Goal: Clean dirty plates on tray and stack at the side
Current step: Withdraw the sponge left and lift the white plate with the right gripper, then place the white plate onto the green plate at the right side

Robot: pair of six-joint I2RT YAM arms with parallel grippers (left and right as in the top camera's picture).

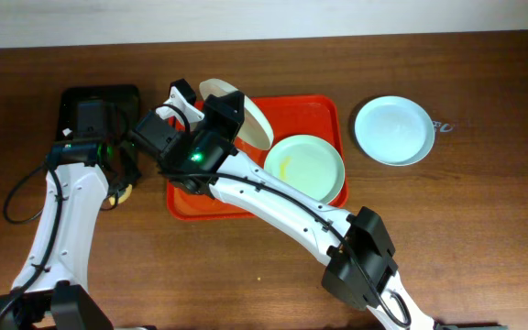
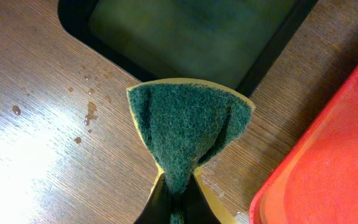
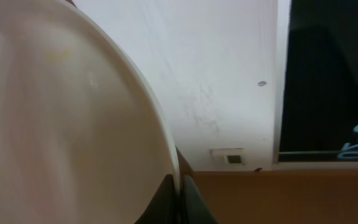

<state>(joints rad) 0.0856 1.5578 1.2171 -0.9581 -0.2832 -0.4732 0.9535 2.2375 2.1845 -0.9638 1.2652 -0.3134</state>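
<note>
The right gripper will next move over a pale blue plate lying beside the tray (image 1: 394, 130) for stacking, tip the white plate flat, bring it down and let go of it.
My right gripper (image 1: 193, 99) is shut on the rim of the white plate (image 1: 250, 119) and holds it tilted on edge over the back left of the red-orange tray (image 1: 324, 105). In the right wrist view the plate (image 3: 61, 124) fills the left side, its rim between the fingers (image 3: 180, 190). A mint plate (image 1: 305, 168) with a yellowish smear lies on the tray. A pale blue plate (image 1: 392, 130) lies on the table to the right. My left gripper (image 2: 178, 202) is shut on a green-and-yellow sponge (image 2: 188, 124), low over the table left of the tray (image 2: 334, 168).
A black rectangular tray (image 1: 99, 112) sits at the back left, also in the left wrist view (image 2: 191, 31). Water drops (image 2: 89, 115) lie on the wooden table beside the sponge. My right arm's link (image 1: 282, 202) crosses over the tray's front.
</note>
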